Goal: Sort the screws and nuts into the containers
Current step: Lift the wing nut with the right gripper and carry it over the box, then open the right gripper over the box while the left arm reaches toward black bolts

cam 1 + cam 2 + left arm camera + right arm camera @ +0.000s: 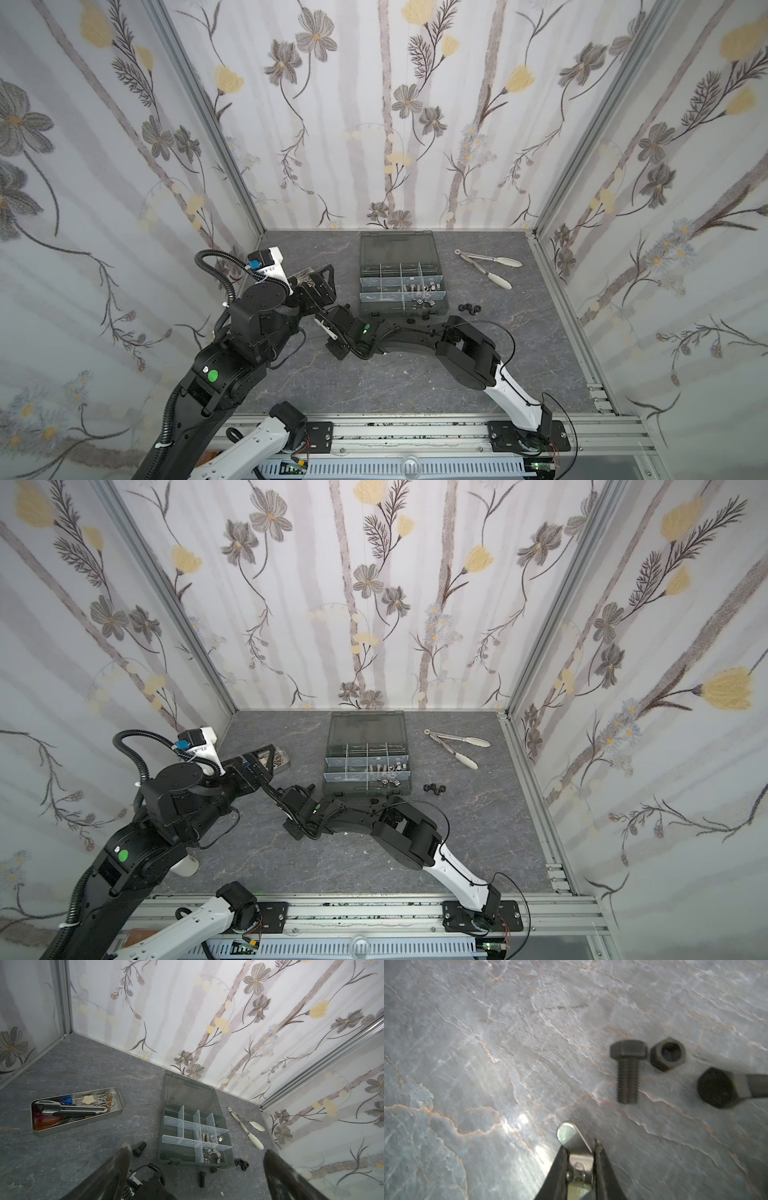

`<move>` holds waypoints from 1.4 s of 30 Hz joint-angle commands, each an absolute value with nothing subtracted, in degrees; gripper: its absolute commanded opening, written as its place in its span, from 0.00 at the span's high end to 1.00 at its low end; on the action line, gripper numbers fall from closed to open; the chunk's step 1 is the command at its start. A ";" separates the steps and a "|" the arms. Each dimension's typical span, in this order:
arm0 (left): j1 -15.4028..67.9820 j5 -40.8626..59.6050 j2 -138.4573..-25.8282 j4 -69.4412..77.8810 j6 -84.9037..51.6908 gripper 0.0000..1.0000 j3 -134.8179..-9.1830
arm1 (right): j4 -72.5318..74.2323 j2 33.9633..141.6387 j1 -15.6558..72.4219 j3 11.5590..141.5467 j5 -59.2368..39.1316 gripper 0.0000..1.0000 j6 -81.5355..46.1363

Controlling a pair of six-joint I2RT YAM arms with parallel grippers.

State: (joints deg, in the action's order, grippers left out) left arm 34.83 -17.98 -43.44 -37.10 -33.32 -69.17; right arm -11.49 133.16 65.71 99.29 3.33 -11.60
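Observation:
The front wing nut container (424, 304) is between the gripper and the tongs, so my right gripper should next lift, swing toward the tongs and let go of the wing nut over that container.
My right gripper (580, 1147) is shut on a shiny silver wing nut (568, 1133), just above the tabletop. It shows left of the organizer box in both top views (330, 328) (293, 808). Beyond it lie a black screw (628, 1076), a black nut (667, 1056) and a second black screw (716, 1087). The box's containers (187, 1160) (399, 309) hold silver screws (207, 1137) and wing nuts (211, 1152). A cluster of black nuts (242, 1163) (469, 308) lies by its right corner. Two black screws (139, 1148) (202, 1178) lie in front. My left gripper (199, 1165) (320, 282) hovers open and empty.
A metal tray (116, 1112) of tools sits at the left, partly behind my left arm in a top view (282, 756). Silver tongs (490, 266) (247, 1126) with white tips lie right of the box. Walls close the table on three sides.

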 commanded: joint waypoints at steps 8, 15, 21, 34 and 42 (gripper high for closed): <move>34.65 -16.32 -48.18 -33.89 -34.71 0.00 -67.66 | -7.38 121.46 61.89 88.17 1.31 0.99 -15.94; 32.98 -13.95 -51.52 -30.78 -35.45 0.00 -64.50 | -5.40 111.66 57.84 78.28 1.88 0.99 -18.05; 29.60 -10.43 -54.17 -28.43 -36.86 0.00 -60.56 | -3.66 104.33 52.62 70.44 0.39 0.99 -20.01; 22.36 -5.14 -59.47 -23.50 -36.65 0.00 -48.26 | -2.47 97.93 40.01 62.60 -3.78 0.98 -20.13; 17.08 -2.56 -61.47 -24.25 -36.03 0.00 -45.55 | -1.85 99.60 37.94 61.73 -4.14 0.94 -19.86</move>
State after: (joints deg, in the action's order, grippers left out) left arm 18.17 -3.86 -61.06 -25.45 -36.36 -45.98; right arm -3.86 99.13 38.28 62.17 -3.33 -19.86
